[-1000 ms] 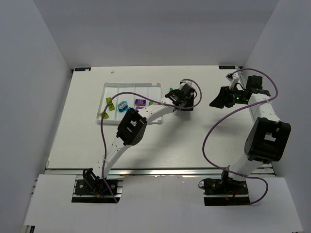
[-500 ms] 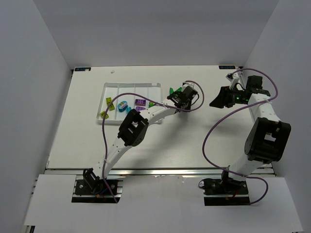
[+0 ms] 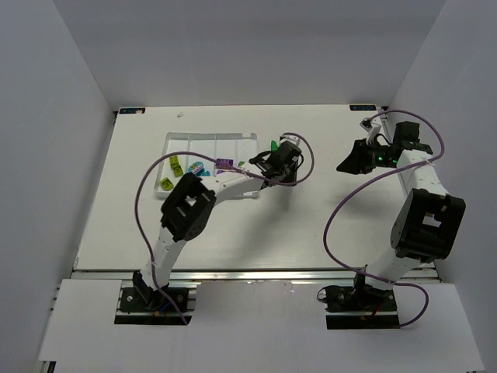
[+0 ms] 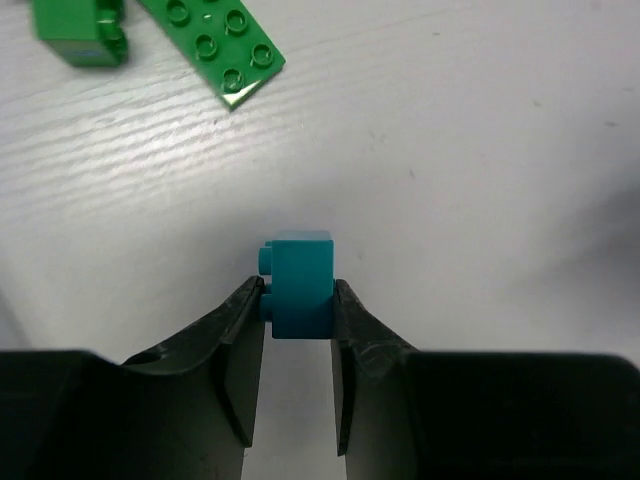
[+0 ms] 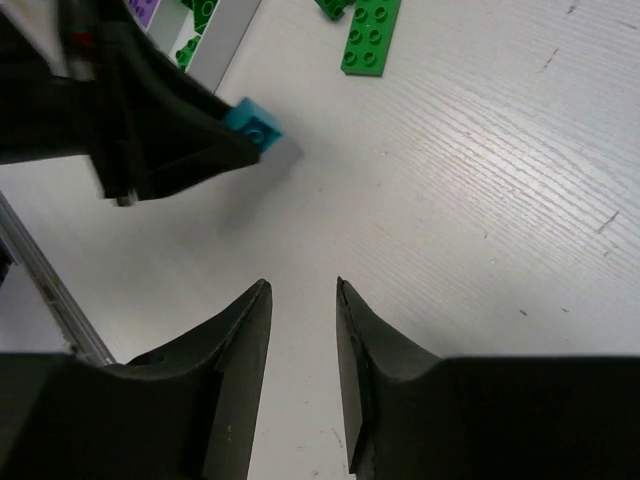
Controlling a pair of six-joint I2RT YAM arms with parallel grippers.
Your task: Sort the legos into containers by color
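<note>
I will next move my left gripper to its left in the top view, over the teal lego's section, and let go of the matching teal-blue lego there.
My left gripper [image 4: 298, 298] is shut on a teal-blue lego [image 4: 300, 283] and holds it above the table. In the top view this gripper [image 3: 256, 162] is at the right end of the white tray [image 3: 210, 137]. The tray's compartments hold yellow-green legos [image 3: 175, 165], a teal lego [image 3: 197, 167] and a purple lego [image 3: 224, 163]. A flat green lego [image 4: 215, 40] and a green brick [image 4: 80, 30] lie on the table beyond the held lego. My right gripper [image 5: 302, 290] is open and empty over bare table; in the top view it [image 3: 347, 161] is at the right.
The right wrist view shows the left gripper [image 5: 160, 130] with the teal lego [image 5: 252, 125], the flat green lego [image 5: 372, 35] and the tray's corner [image 5: 225, 35]. Grey walls surround the table.
My left arm has swung left and slightly nearer, carrying the teal lego from beside the green legos to the tray's right end. The right arm has not moved.
</note>
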